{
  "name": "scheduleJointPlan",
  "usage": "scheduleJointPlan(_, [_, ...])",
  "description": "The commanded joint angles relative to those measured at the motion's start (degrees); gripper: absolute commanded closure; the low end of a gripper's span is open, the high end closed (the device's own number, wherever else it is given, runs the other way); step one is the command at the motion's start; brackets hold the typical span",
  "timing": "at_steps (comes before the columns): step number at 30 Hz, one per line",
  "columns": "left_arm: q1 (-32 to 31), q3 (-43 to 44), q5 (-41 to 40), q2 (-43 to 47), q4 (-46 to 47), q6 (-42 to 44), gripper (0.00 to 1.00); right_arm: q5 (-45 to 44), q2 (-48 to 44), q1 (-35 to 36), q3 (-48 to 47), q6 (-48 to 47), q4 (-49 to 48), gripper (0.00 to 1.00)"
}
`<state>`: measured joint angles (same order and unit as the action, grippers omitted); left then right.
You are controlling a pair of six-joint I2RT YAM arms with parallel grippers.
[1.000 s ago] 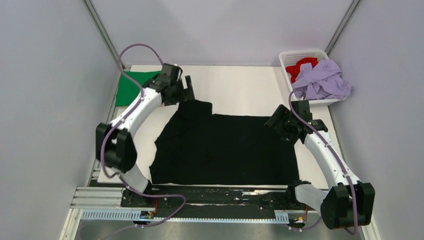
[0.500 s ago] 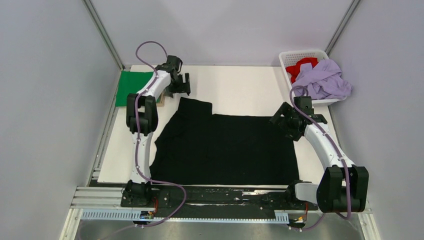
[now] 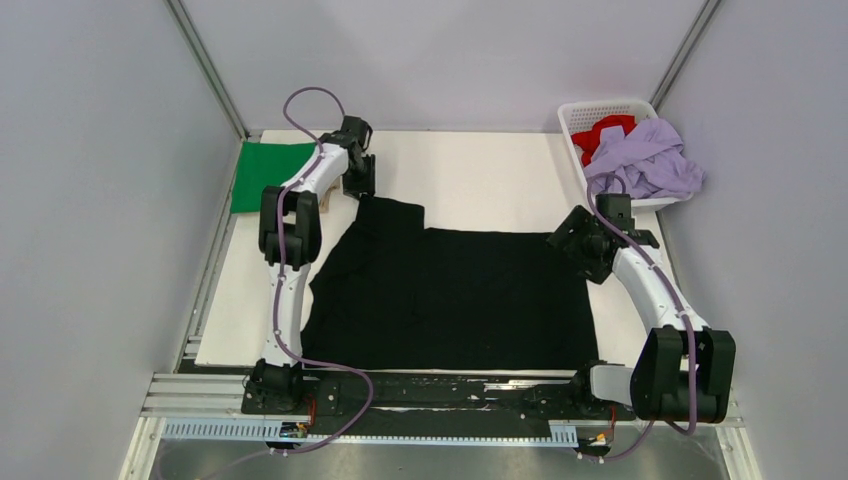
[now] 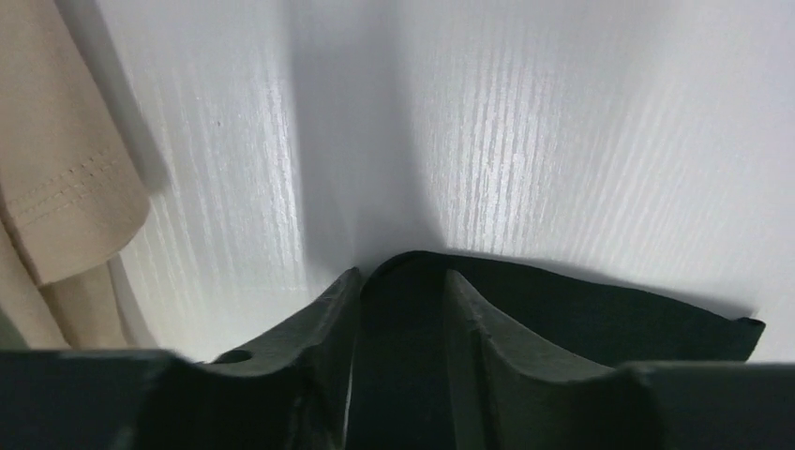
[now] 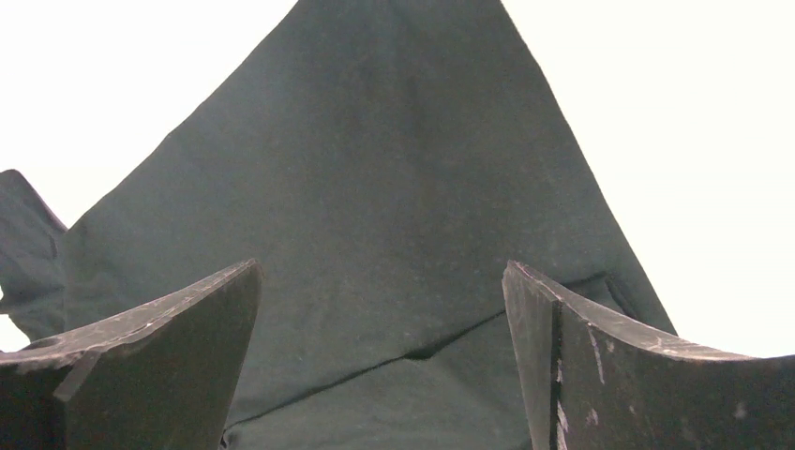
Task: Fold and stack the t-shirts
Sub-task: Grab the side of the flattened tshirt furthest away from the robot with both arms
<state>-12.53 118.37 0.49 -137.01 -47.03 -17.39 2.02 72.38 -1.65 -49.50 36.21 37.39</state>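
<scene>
I should next turn my right gripper toward the basket and lower onto the shirt's far corner below it, as the other far corner is pinched.
A large black t-shirt lies spread flat in the middle of the white table. My left gripper is down at its far left corner. In the left wrist view that gripper has narrowed its fingers, and the edge of the black cloth lies between them, not yet pinched. My right gripper hovers over the shirt's far right corner. It stands wide open, with black cloth below it and nothing between the fingers.
A folded green t-shirt lies at the far left, with a tan one beside the left gripper. At the far right corner, a white lattice basket holds a red tee and a lilac tee.
My left arm stretched out to the shirt's far left corner, came down, and its jaws narrowed onto the cloth. The right gripper drifted slightly right and stayed open.
</scene>
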Motion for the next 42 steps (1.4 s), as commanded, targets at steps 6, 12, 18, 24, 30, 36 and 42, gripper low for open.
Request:
scheduleJointPlan(6, [-3.9,2.2,-2.9,-4.5,-3.7,1.7,0.84,-0.5,-0.6,-3.2,1.0,-1.2,-2.9,0.00])
scheduleJointPlan(12, [-4.2,2.2,-5.7,-1.8,-0.8,1.9,1.00,-4.4,4.8,-3.7,-2.5,-2.1,-5.0,0.00])
scheduleJointPlan(18, [-4.1,4.0,-9.5,1.5,4.5,1.3,1.00,-8.7,18.9,-3.5,-11.7,-2.6,-8.3,0.05])
scheduleJointPlan(24, [-3.7,6.0,-10.9,1.6,5.3,2.0,1.00,-13.5,31.2,-2.6,-22.0,-5.1,-10.1,0.16])
scheduleJointPlan(30, [-3.1,5.2,-11.3,2.0,6.5,2.2,1.00,-16.8,37.7,-1.4,-25.0,-8.7,-11.9,0.35])
scheduleJointPlan(36, [-2.2,5.2,-10.7,2.2,6.5,2.0,1.00,-18.3,38.2,-0.1,-22.9,-9.2,-11.7,0.48])
scheduleJointPlan(42, [-2.2,4.9,-9.5,2.6,6.6,2.9,1.00,-18.0,36.4,0.1,-20.0,-9.8,-11.5,0.53])
